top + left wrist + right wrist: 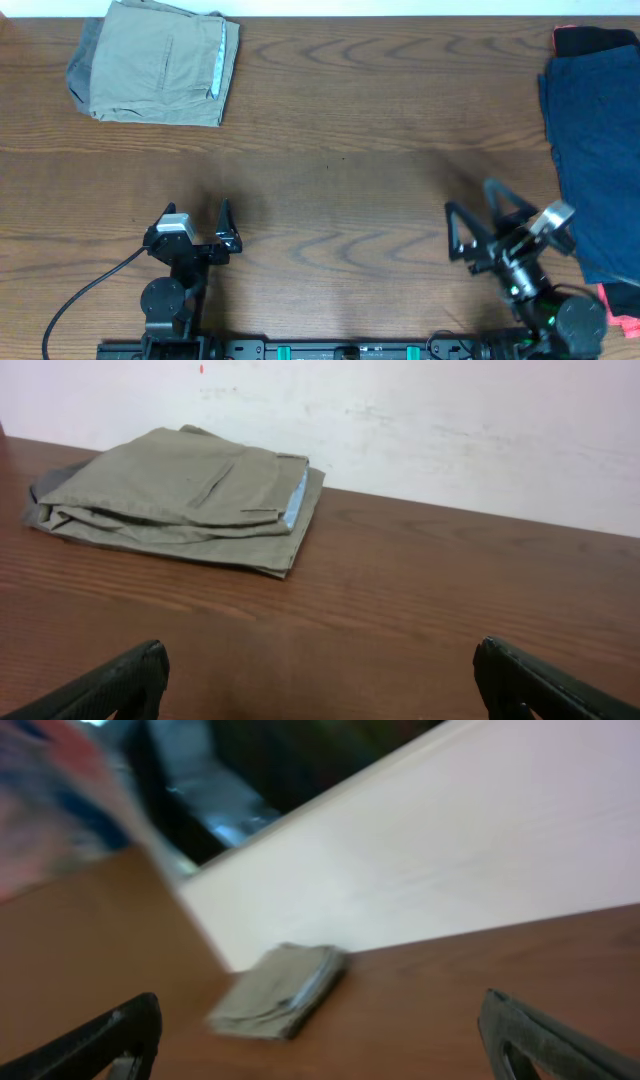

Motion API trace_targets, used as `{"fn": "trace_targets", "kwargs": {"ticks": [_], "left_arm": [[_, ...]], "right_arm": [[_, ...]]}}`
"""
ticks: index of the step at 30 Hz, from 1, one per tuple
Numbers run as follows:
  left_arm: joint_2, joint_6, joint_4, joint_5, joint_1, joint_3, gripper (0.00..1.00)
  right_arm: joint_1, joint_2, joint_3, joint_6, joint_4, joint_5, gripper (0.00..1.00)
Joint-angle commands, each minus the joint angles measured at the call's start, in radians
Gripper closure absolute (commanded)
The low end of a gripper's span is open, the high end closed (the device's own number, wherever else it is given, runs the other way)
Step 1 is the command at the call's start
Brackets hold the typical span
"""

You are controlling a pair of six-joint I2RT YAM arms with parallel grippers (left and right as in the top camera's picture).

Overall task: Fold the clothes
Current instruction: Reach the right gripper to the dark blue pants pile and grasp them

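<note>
My right gripper moves outward toward the navy shorts and down onto their left edge next, since that edge lies outward, to the gripper's right in the overhead view.
The dark navy-blue shorts lie in a heap at the right edge of the table in the overhead view. My right gripper is open and empty, left of the shorts and apart from them; its fingers show in the blurred right wrist view. My left gripper is open and empty near the front left of the table, its fingertips at the bottom of the left wrist view.
Folded tan shorts lie at the back left and show in the left wrist view and the right wrist view. A black garment with red-pink trim lies under the navy shorts. The brown wooden table ends at a white wall.
</note>
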Motion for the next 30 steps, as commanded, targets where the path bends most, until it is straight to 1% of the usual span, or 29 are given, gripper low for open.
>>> {"fn": "trace_targets", "kwargs": {"ticks": [1, 5, 9, 12, 14, 17, 19, 23, 27, 30], "left_arm": [[-0.006, 0.014, -0.017, 0.011, -0.003, -0.026, 0.02], [-0.006, 0.014, -0.017, 0.010, -0.003, -0.026, 0.02], [-0.006, 0.014, -0.017, 0.010, -0.003, -0.026, 0.02], [-0.006, 0.014, -0.017, 0.010, -0.003, -0.026, 0.02], [-0.006, 0.014, -0.017, 0.010, -0.003, -0.026, 0.02], [-0.006, 0.014, -0.017, 0.010, -0.003, -0.026, 0.02], [-0.006, 0.014, -0.017, 0.010, -0.003, -0.026, 0.02], [-0.006, 0.014, -0.017, 0.011, -0.003, -0.026, 0.02], [-0.006, 0.014, -0.017, 0.010, -0.003, -0.026, 0.02], [-0.006, 0.014, -0.017, 0.011, -0.003, -0.026, 0.02]], "right_arm": [[0.003, 0.175, 0.182, -0.241, -0.085, 0.194, 0.01], [0.003, 0.472, 0.446, -0.346, -0.270, 0.431, 0.01], [-0.004, 0.793, 0.736, -0.445, -0.456, 0.605, 0.01], [-0.026, 1.040, 0.953, -0.507, -0.598, 0.707, 0.01], [-0.048, 1.216, 1.129, -0.530, -0.743, 0.745, 0.01], [-0.075, 1.417, 1.346, -0.572, -0.913, 0.798, 0.01], [-0.090, 1.508, 1.433, -0.602, -0.934, 0.819, 0.01], [-0.130, 1.664, 1.543, -0.735, -0.927, 0.821, 0.01], [-0.163, 1.800, 1.619, -0.775, -0.943, 0.904, 0.01], [-0.198, 1.891, 1.647, -0.808, -0.934, 0.921, 0.01]]}}
